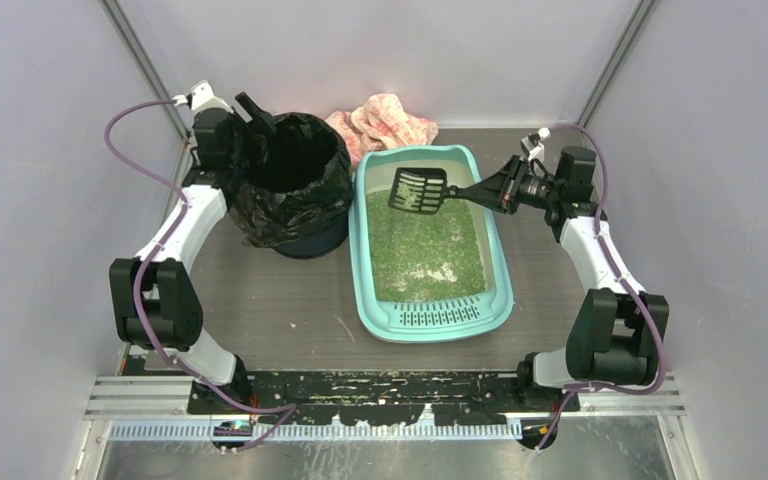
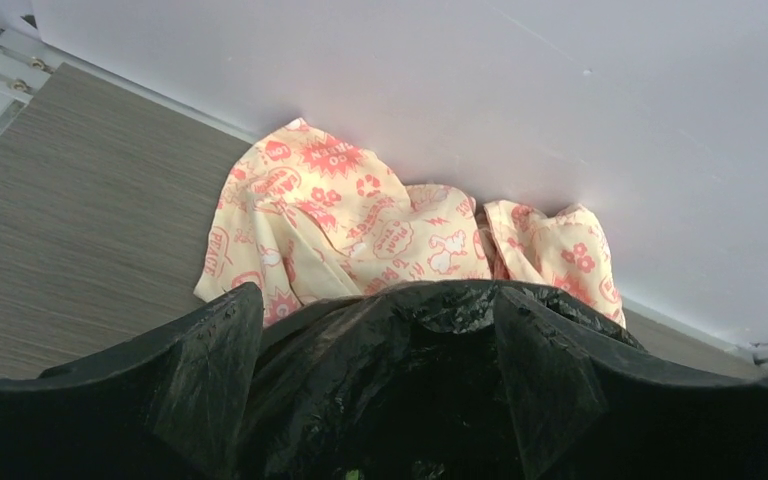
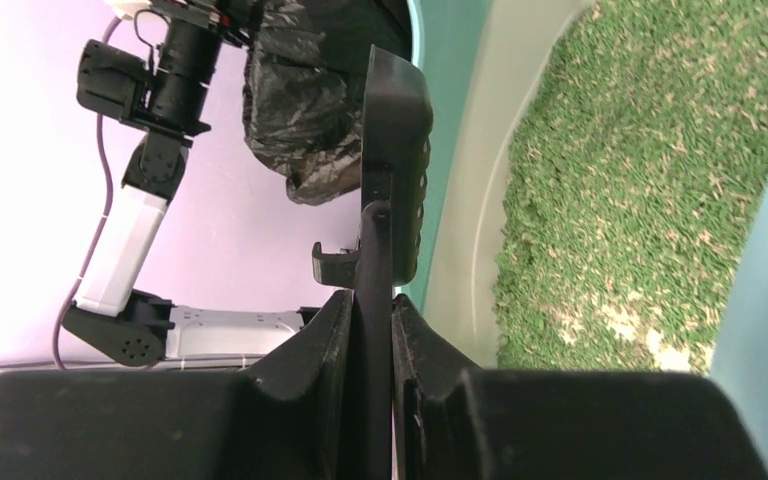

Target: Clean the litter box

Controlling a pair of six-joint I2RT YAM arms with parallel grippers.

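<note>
My right gripper rises over the bin next, tips the scoop, then goes back over the box and drops it from above onto the green litter [image 1: 422, 245] [image 3: 640, 180], since the bag stands open beside the box.
The mint-teal litter box [image 1: 438, 318] lies mid-table, holding green litter [image 1: 422, 245] with pale bare patches. A black slotted scoop [image 1: 418, 190] hangs over the box's far end, above the litter. My right gripper [image 1: 487, 192] is shut on its handle. In the right wrist view the fingers [image 3: 332, 330] clamp the thin handle, and the scoop [image 3: 400, 130] stands edge-on beside the box wall [image 3: 460, 200] and litter [image 3: 640, 180]. My left gripper [image 1: 252, 108] sits at the far-left rim of the bin, fingers [image 2: 210, 370] spread wide, with the black bag [image 2: 410, 380] between them.
A round bin lined with a black bag [image 1: 295, 185] stands just left of the litter box, almost touching it. A crumpled yellow-and-pink printed cloth [image 1: 385, 122] lies against the back wall behind both. Walls close in the table at the back and on both sides.
</note>
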